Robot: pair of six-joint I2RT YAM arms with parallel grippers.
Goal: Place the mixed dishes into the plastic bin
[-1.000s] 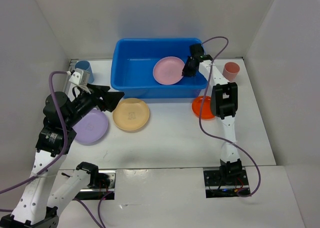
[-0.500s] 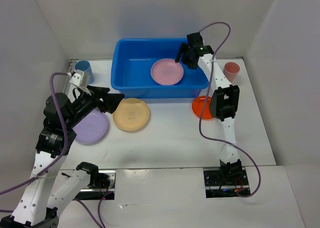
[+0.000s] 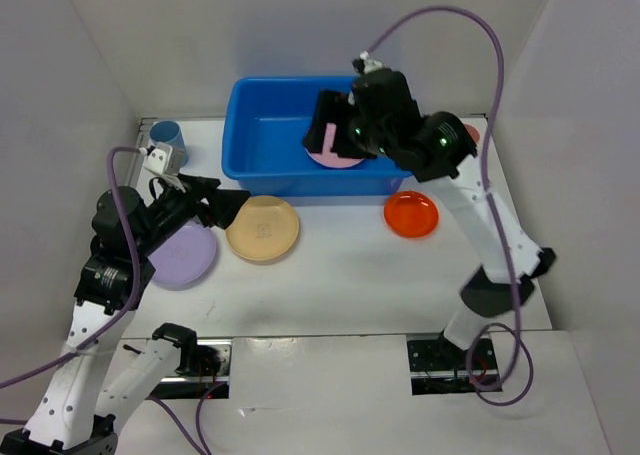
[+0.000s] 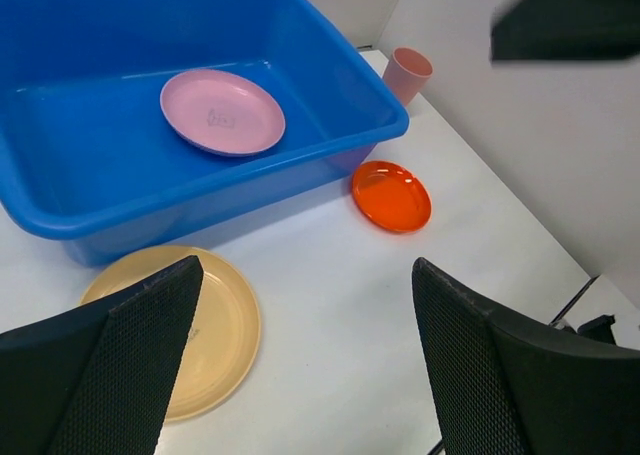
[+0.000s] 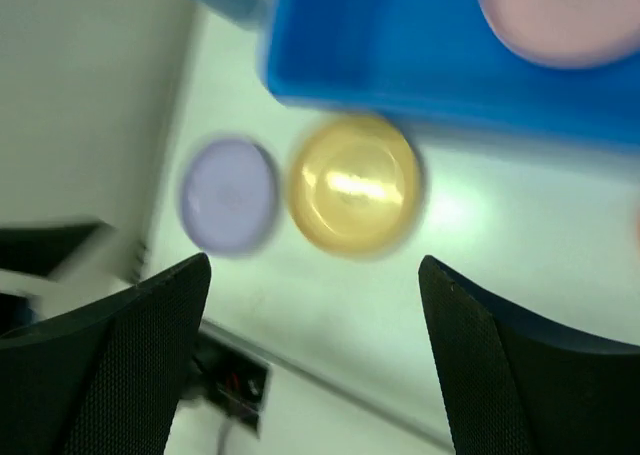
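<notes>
My right gripper moves back and down onto the tan-yellow plate's near rim [image 3: 287, 250] [image 5: 403, 231] facing the orange plate next, as that rim lies below it, nearer my base.
The blue plastic bin [image 3: 262, 135] stands at the back, and a pink plate [image 3: 335, 157] lies flat inside it [image 4: 222, 111]. My right gripper [image 3: 325, 133] hangs high above the bin, open and empty, and hides part of that plate. On the table lie a tan-yellow plate [image 3: 262, 228], a lavender plate [image 3: 185, 253] and an orange plate [image 3: 411, 214]. My left gripper [image 3: 225, 203] hovers open and empty just left of the tan-yellow plate [image 4: 215, 325]. A light-blue cup [image 3: 167, 135] stands left of the bin. The salmon-pink cup [image 4: 407, 73] stands right of it.
White walls close in the table on three sides. The right arm's purple cable loops high over the bin. The right wrist view is blurred and looks down on the bin [image 5: 400, 45], the tan-yellow plate [image 5: 355, 183] and the lavender plate [image 5: 228, 195].
My right gripper opened and let go of the pink plate, which now lies in the bin. The right arm then rose high above the bin. My left arm barely moved.
</notes>
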